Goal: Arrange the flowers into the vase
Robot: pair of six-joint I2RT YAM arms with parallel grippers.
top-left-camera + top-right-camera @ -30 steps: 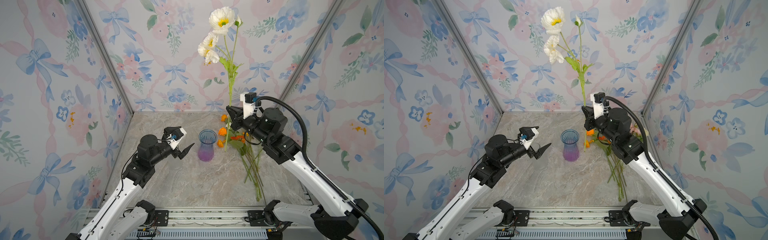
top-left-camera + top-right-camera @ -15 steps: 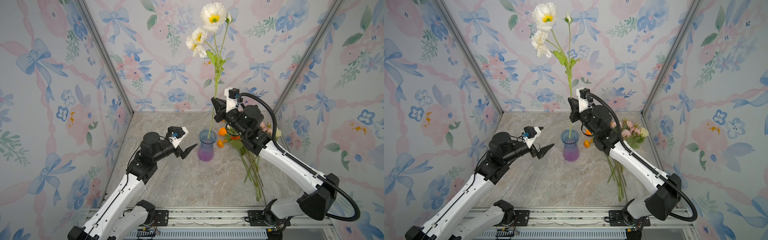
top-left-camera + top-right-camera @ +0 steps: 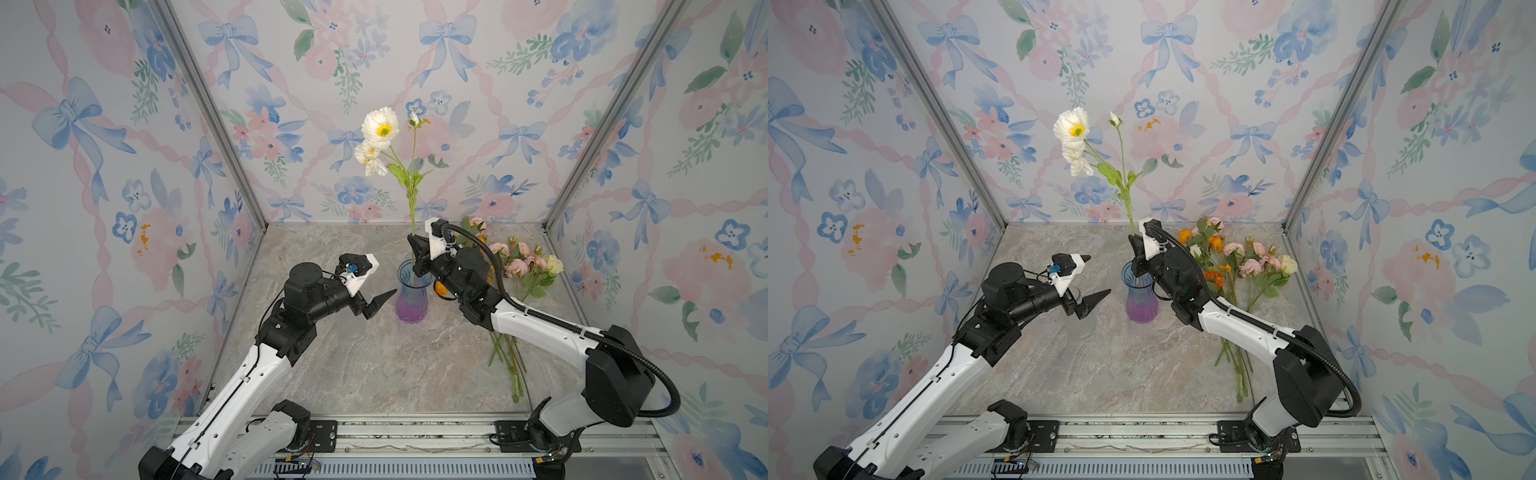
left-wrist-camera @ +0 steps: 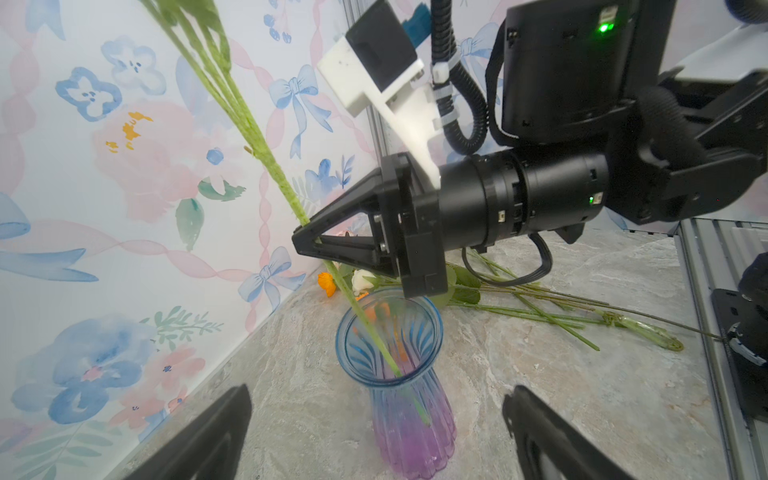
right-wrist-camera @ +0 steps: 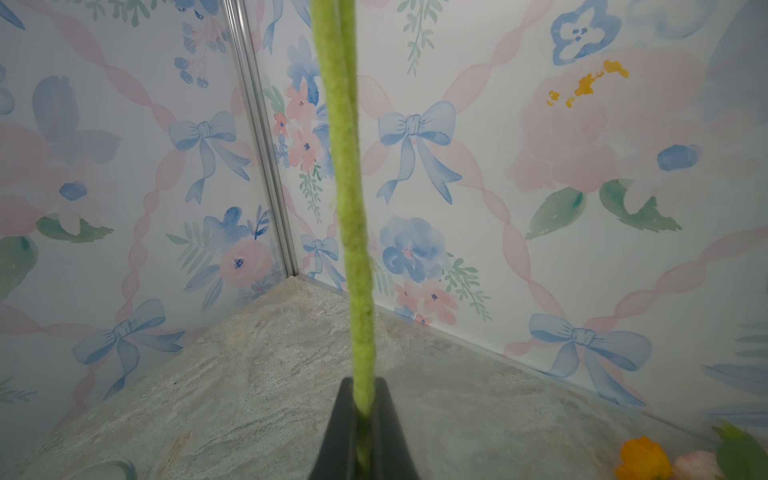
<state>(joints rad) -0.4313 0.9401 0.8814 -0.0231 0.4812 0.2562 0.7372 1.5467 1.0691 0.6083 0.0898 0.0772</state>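
My right gripper should move down closer to the vase's blue rim (image 3: 409,282) next and let go of the green stem there, because the stem's lower end is already inside the glass.
A ribbed glass vase (image 3: 411,299) (image 3: 1142,299) (image 4: 409,419), blue at the rim and purple at the base, stands upright mid-table. My right gripper (image 3: 412,243) (image 3: 1133,245) (image 4: 307,241) (image 5: 363,399) hovers just above its mouth, shut on the green stem (image 4: 266,162) (image 5: 351,208) of a tall spray with white blooms (image 3: 380,129) (image 3: 1073,129). The stem's lower end reaches down inside the vase. The other flowers (image 3: 519,266) (image 3: 1237,257) (image 4: 540,307) lie on the table right of the vase. Just left of the vase, my left gripper (image 3: 384,277) (image 3: 1094,277) (image 4: 376,415) is open and empty, pointing at it.
Wallpapered walls close the table in on the left, back and right. An aluminium rail (image 3: 415,428) with both arm bases runs along the front edge. The loose flowers' stems (image 3: 511,365) stretch toward the front right.
My right gripper carried the white spray leftward over the vase and lowered it, so the stem end now sits inside. My left gripper edged closer to the vase, still open.
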